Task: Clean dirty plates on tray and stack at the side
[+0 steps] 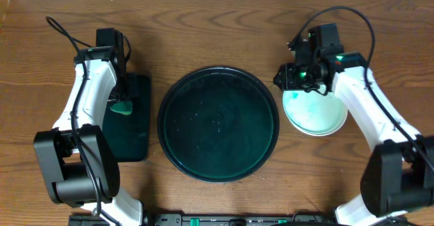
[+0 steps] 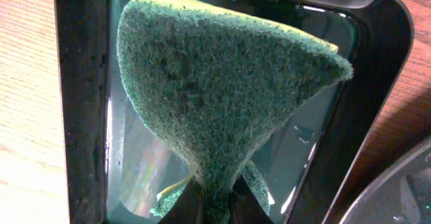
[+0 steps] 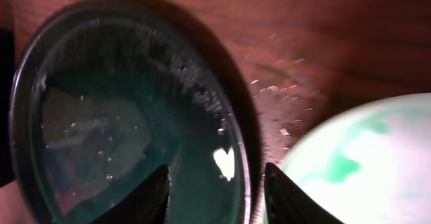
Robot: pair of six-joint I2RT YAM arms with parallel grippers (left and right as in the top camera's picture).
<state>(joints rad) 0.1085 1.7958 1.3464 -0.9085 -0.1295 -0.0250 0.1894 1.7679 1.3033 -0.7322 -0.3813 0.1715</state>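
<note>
The robot's left gripper should next go down toward the wet bottom of the black rectangular tray (image 2: 289, 136) and let go of the green sponge (image 2: 215, 83) there, because that tray's bottom is below the gripper.
The large round dark tray (image 1: 218, 123) sits mid-table with only wet specks in it; it also shows in the right wrist view (image 3: 121, 116). A pale-mint plate (image 1: 314, 110) with faint green smears lies on the table right of the tray; whether it is a stack I cannot tell. It also shows in the right wrist view (image 3: 363, 163). My right gripper (image 3: 215, 173) is open and empty, above the gap between tray rim and plate. My left gripper (image 2: 215, 197) is shut on a green scouring sponge (image 2: 215, 83), held over the black rectangular tray (image 1: 129, 117).
The black rectangular tray (image 2: 81, 103) holds a film of water and lies left of the round tray, whose rim shows at the corner of the left wrist view (image 2: 404, 183). Wet drops lie on the wood between the round tray and the plate.
</note>
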